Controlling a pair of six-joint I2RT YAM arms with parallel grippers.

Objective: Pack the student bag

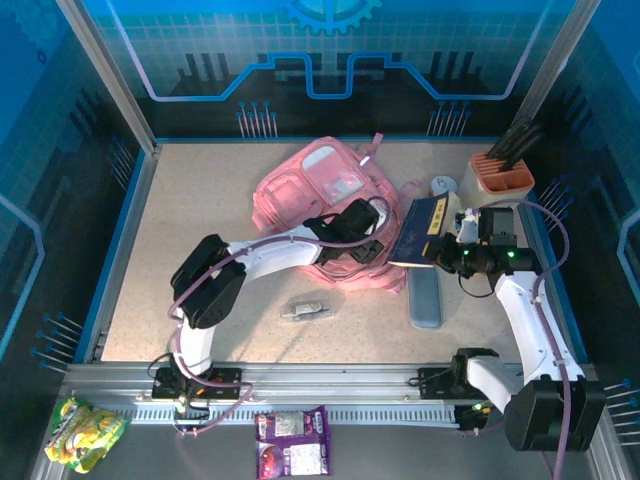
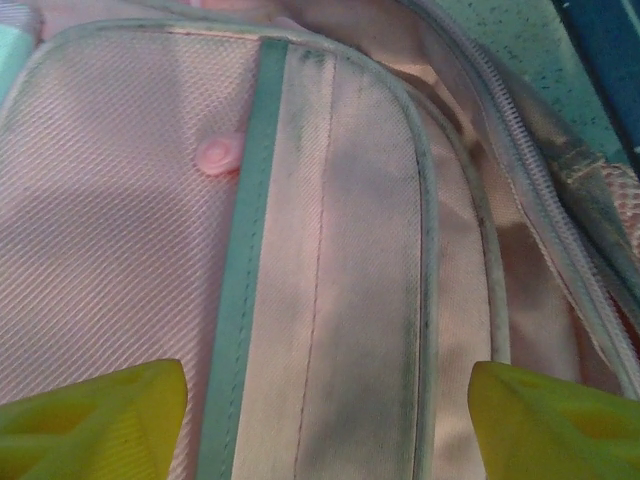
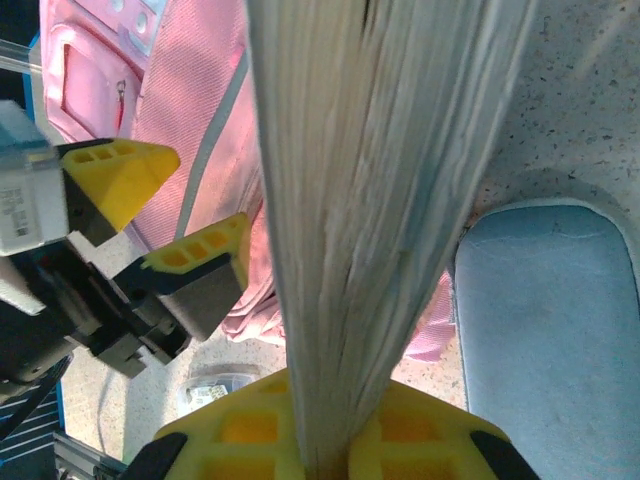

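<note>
I will next carry the dark blue book (image 1: 420,232) across with my right gripper, then lower it into the bag and let go of it.
The student bag (image 1: 315,185) lies flat mid-table, pink, with its translucent pocket panel facing up. My left gripper (image 1: 368,246) hovers over the bag's near right part. In the left wrist view its yellow fingertips (image 2: 90,420) stand wide apart over pink fabric (image 2: 340,250) with a teal stripe, and nothing is between them. My right gripper (image 1: 455,248) is shut on a dark blue book (image 1: 420,232), held on edge just right of the bag. The book's page edges (image 3: 370,200) rise from between the right gripper's (image 3: 325,445) yellow fingers, with the left gripper's fingers (image 3: 195,260) close beside them.
A grey-blue pencil case (image 1: 425,300) lies under the book, near the bag's corner. A small clear packet (image 1: 305,311) lies on the table in front. An orange pen holder (image 1: 500,172) and a white round item (image 1: 443,186) stand back right. Two snack packs (image 1: 292,442) lie off the near edge.
</note>
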